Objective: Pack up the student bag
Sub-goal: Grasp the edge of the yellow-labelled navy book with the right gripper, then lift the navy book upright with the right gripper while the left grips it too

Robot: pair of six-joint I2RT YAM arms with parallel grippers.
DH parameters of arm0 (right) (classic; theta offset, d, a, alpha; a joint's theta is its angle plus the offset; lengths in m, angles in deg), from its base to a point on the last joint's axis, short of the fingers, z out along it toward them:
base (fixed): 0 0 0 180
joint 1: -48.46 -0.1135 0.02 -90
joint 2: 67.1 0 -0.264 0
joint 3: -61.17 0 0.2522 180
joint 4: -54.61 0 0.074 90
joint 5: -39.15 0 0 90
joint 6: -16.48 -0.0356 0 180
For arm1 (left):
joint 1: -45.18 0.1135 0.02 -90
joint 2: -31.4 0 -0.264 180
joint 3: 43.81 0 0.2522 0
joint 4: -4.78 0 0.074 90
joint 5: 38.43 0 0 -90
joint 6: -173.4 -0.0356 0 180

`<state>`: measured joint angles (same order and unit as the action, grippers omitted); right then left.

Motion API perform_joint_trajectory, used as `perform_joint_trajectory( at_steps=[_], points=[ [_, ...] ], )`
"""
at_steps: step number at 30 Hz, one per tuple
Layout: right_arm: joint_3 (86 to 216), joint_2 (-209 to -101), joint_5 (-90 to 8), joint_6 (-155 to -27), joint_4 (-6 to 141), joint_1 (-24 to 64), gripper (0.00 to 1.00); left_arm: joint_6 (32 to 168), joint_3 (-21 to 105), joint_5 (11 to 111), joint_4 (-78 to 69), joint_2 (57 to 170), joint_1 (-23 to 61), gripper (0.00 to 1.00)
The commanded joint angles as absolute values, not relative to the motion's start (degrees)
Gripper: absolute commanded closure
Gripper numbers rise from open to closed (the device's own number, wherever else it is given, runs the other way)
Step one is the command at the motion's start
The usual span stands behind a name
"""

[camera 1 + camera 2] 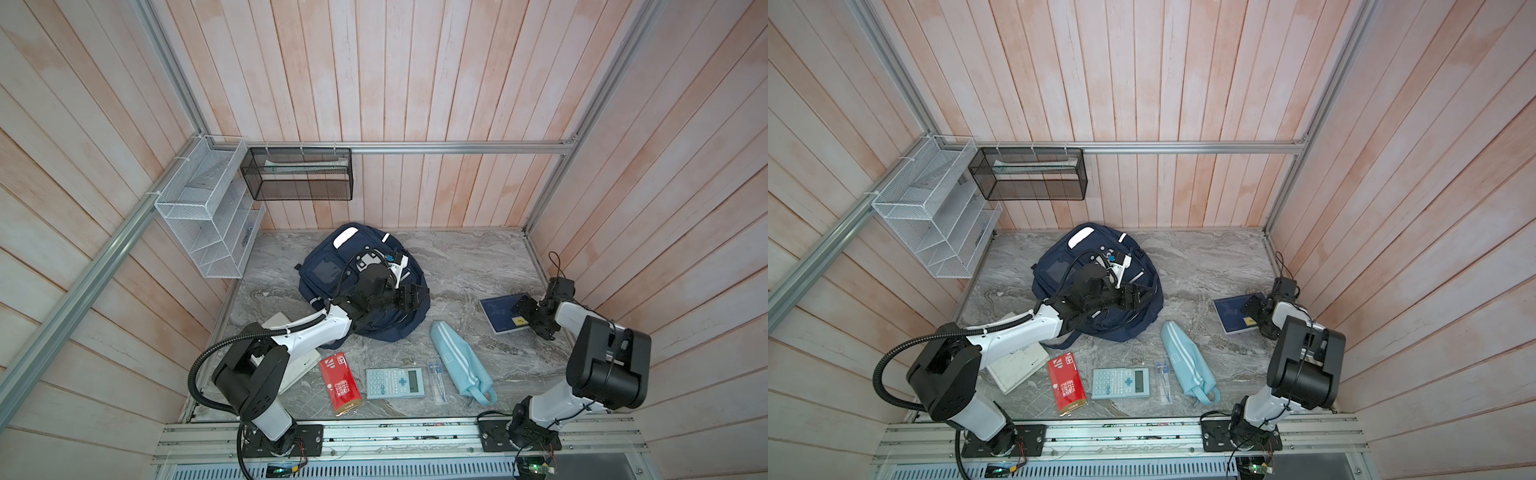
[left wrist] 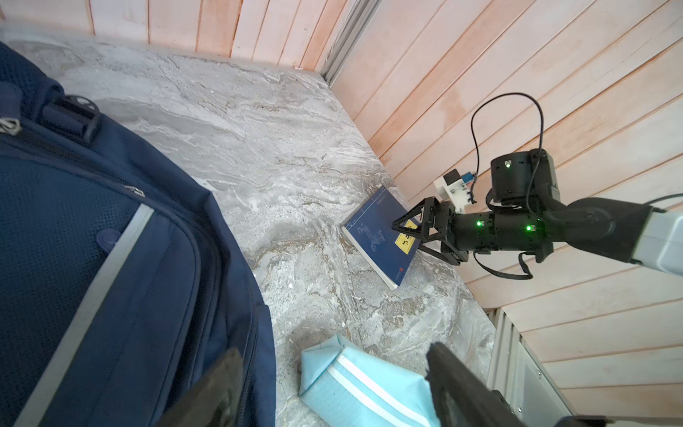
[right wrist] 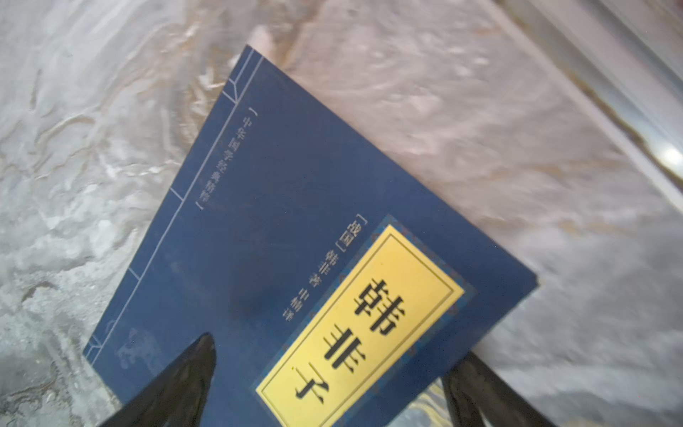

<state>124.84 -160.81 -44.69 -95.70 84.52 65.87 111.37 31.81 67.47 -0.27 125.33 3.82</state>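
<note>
The dark blue book is lying flat, so I will tilt my right gripper low and move it toward the bag (image 1: 328,270). It will close on the book's edge (image 1: 528,322) next to the yellow label.
The student bag (image 1: 328,270) (image 1: 1059,270), a navy-blue backpack with white stripes, lies at the back middle of the marble table; its side fills part of the left wrist view (image 2: 92,258). My left gripper (image 1: 415,296) (image 1: 1136,297) (image 2: 332,355) hovers open over the bag's right edge, with nothing between its fingers. My right gripper (image 1: 521,309) (image 1: 1250,309) (image 2: 410,236) (image 3: 340,349) is open at a dark blue book (image 1: 500,309) (image 1: 1233,309) (image 2: 377,236) (image 3: 277,222) with a yellow label. One finger is over the cover, the other beyond the book's edge by the right wall.
Along the front lie a light-blue striped pouch (image 1: 461,361) (image 2: 362,384), a clear case with a compass (image 1: 436,380), a calculator (image 1: 395,383) and a red packet (image 1: 340,382). A white book (image 1: 299,365) lies under my left arm. A white wire rack (image 1: 199,208) and a black mesh basket (image 1: 299,174) hang on the walls.
</note>
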Motion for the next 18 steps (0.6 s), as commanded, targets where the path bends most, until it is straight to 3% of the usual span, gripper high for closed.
perform_joint_trajectory(
  at_steps=[1,5,7,9,12,18],
  points=[
    [130.42,-166.14,-47.64,-90.77,87.86,56.35,0.07,106.81,37.74,62.15,-5.95,128.81,2.15,0.19],
    [138.27,-174.20,-50.39,-85.73,90.00,48.23,0.09,106.26,42.91,63.88,-6.82,134.90,2.12,0.20],
    [141.62,-177.57,-46.08,-82.84,90.58,46.05,0.21,105.95,47.07,64.85,-7.49,138.81,1.90,0.22],
    [142.92,-178.28,-47.22,-82.26,90.56,44.19,0.25,104.69,54.30,62.21,-12.23,144.61,1.54,0.28],
    [142.87,-178.19,-44.33,-85.87,88.66,45.98,0.26,102.29,67.71,60.77,-19.83,155.13,2.53,0.30],
    [139.34,-176.19,-34.71,-92.38,83.30,48.95,0.27,104.19,82.92,66.94,-20.40,168.02,4.88,0.30]
  ],
)
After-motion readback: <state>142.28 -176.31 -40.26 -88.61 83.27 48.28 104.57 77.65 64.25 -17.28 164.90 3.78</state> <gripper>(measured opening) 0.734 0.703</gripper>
